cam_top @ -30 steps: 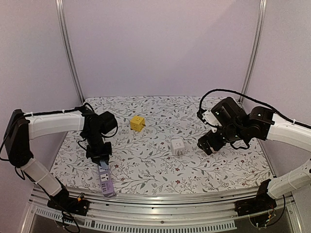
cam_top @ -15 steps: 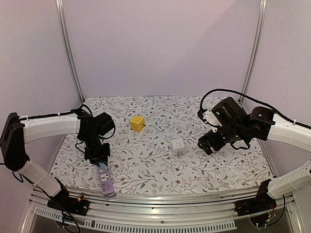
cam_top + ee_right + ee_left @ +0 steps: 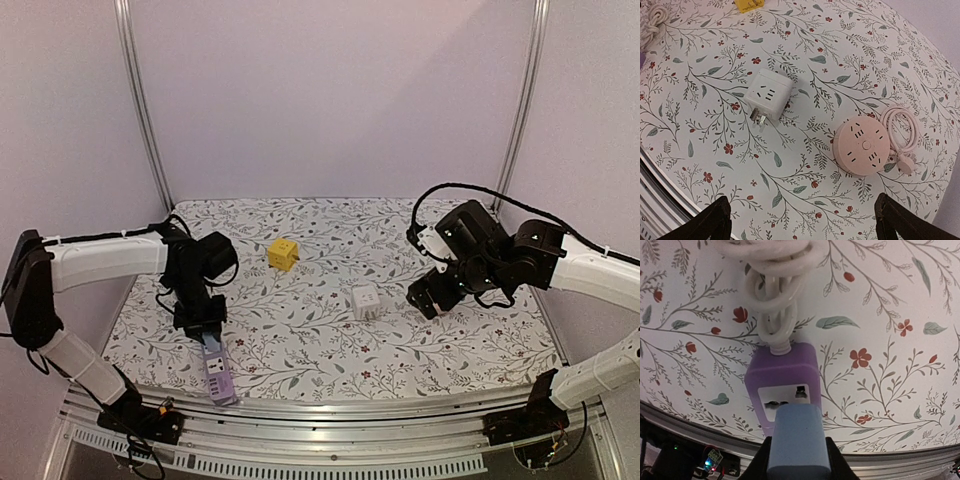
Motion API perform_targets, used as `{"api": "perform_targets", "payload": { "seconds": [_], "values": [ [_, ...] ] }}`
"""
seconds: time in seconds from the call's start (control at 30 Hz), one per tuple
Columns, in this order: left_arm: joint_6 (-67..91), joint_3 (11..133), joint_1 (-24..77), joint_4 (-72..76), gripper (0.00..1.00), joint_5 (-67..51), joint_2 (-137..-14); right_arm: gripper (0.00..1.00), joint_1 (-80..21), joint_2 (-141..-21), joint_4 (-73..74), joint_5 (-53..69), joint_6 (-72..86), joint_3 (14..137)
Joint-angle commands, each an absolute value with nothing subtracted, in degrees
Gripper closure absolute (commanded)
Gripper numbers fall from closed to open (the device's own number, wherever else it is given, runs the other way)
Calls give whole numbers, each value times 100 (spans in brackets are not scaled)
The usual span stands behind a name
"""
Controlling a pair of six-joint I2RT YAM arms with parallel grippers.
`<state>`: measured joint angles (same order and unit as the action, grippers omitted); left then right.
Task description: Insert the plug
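A dark slot still shows past the plug's end, so my left gripper needs to press down onto the power strip's white socket side (image 3: 798, 394), then move outward and release the plug.
My left gripper (image 3: 203, 325) is shut on a light blue plug (image 3: 798, 437) and holds it down against the white socket face of a purple power strip (image 3: 782, 372). The plug's front end meets the socket holes, and one metal prong shows at a slot. In the top view the strip (image 3: 220, 378) lies by the table's near left edge. Its white cord (image 3: 776, 275) is coiled beyond it. My right gripper (image 3: 802, 220) is open and empty, hovering above the cloth on the right.
A white cube adapter (image 3: 768, 95) lies with its prongs showing, mid-table (image 3: 365, 300). A pink round socket (image 3: 863, 148) with a coiled pink cord (image 3: 900, 131) lies under my right arm. A yellow cube adapter (image 3: 283, 253) sits farther back. A metal rail (image 3: 330, 410) runs along the near edge.
My left arm has shifted slightly to the left with the blue plug, staying over the purple strip. The right arm has not moved.
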<state>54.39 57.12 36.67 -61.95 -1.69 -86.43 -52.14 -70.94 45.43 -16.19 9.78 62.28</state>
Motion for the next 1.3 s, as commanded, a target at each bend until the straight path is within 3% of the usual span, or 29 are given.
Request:
{"api": "perform_targets", "payload": {
  "seconds": [0.0,0.77,1.27],
  "values": [
    [5349,5784,3630,-6080,100,-68,-9059,1,-5257,-7108,4539,-1669,951,6250],
    [5253,5693,3639,-6385,100,364,-9109,1,-5262,-7071,4649,-1756,962,6197],
    [5366,5485,3739,-5845,100,183,-9155,1,-5256,-7184,4943,-1842,979,6485]
  ]
}}
